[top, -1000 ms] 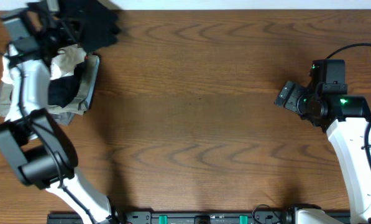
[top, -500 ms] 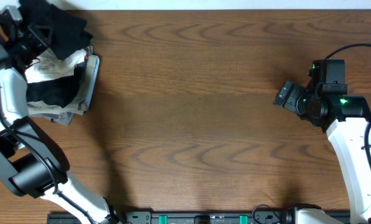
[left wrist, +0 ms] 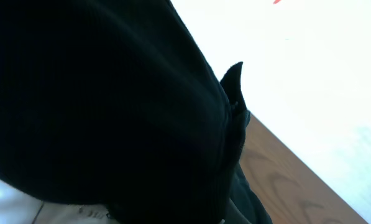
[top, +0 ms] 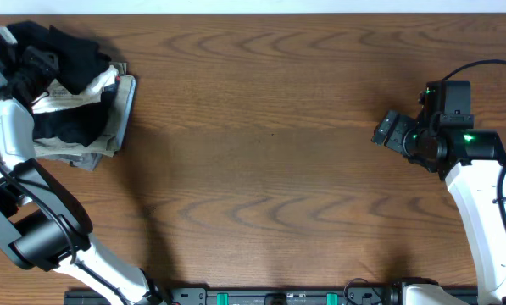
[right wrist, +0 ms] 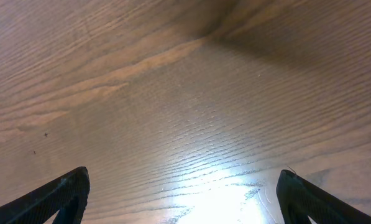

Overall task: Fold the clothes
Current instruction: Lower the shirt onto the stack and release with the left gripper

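Observation:
The shirt bunches at the far end of the stack. My left gripper will next move slightly back and down, then let go of the fabric (left wrist: 104, 106).
The clothes, a black T-shirt (top: 70, 49), hang bunched at the table's far left corner, over a stack of folded garments. My left gripper (top: 35, 63) is buried in the bunch and shut on the fabric. In the left wrist view the black fabric (left wrist: 104, 106) fills a little over half the frame and hides the fingers. My right gripper (top: 386, 131) hovers over bare wood at the right side, far from the shirt. It stands wide open with nothing between its fingertips (right wrist: 67, 193).
Under the shirt lies a stack of folded garments, white (top: 66, 91) over grey (top: 121, 110), with a dark piece (top: 66, 125) in it. The wooden table (top: 269, 169) ends at its far edge (top: 320, 13), just behind the stack.
My left gripper has swung to the left and come down toward the stack, carrying the black shirt with it. The right arm has stayed in place.

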### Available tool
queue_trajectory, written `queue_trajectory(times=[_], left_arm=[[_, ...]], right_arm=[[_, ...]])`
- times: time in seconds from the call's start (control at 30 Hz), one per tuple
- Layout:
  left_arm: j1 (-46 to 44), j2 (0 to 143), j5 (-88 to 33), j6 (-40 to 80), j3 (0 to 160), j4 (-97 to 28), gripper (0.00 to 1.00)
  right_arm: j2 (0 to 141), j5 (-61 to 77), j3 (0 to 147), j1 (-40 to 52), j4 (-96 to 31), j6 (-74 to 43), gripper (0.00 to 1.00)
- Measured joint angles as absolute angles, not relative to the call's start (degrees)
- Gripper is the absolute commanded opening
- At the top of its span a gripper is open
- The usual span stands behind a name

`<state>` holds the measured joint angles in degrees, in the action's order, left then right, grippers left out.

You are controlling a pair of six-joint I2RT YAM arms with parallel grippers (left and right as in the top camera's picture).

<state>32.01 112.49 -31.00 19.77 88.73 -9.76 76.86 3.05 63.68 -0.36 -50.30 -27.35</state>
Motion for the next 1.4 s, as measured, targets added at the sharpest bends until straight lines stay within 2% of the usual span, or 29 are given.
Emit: queue_trajectory(times=[0.17, 0.2, 0.33, 0.4, 0.43, 0.93, 1.27, 1.4], left_arm=[[32.56, 112.53, -30.04, 19.92, 88.40, -11.84, 0.12], [32.82, 112.57, -29.93, 19.97, 88.40, -12.73, 0.15], [33.76, 113.10, -29.54, 20.23, 88.40, -16.71, 0.43], [34.06, 113.27, -29.50, 20.32, 88.40, -18.20, 0.72], [34.15, 113.27, -29.39, 20.80, 88.40, -19.16, 0.74], [34.17, 113.27, -27.44, 32.67, 88.40, -32.62, 0.73], [34.20, 109.65, -20.03, 33.52, 88.36, -36.93, 0.72], [34.17, 103.53, -18.52, 31.16, 88.18, -36.80, 0.66]], right_arm=[[76.86, 3.09, 63.68, -0.36, -50.33, -27.35, 0.94], [76.86, 3.09, 63.68, -0.36, -50.30, -27.35, 0.94], [76.86, 3.25, 63.68, -0.36, -50.33, -27.35, 0.94], [76.86, 3.29, 63.68, -0.36, -50.30, -27.35, 0.94], [76.86, 3.36, 63.68, -0.36, -50.33, -27.35, 0.94], [76.86, 4.73, 63.68, -0.36, -50.33, -26.79, 0.95], [76.86, 5.63, 63.68, -0.36, -50.37, -25.93, 0.95], [76.86, 5.69, 63.68, -0.36, -50.37, -25.78, 0.95]])
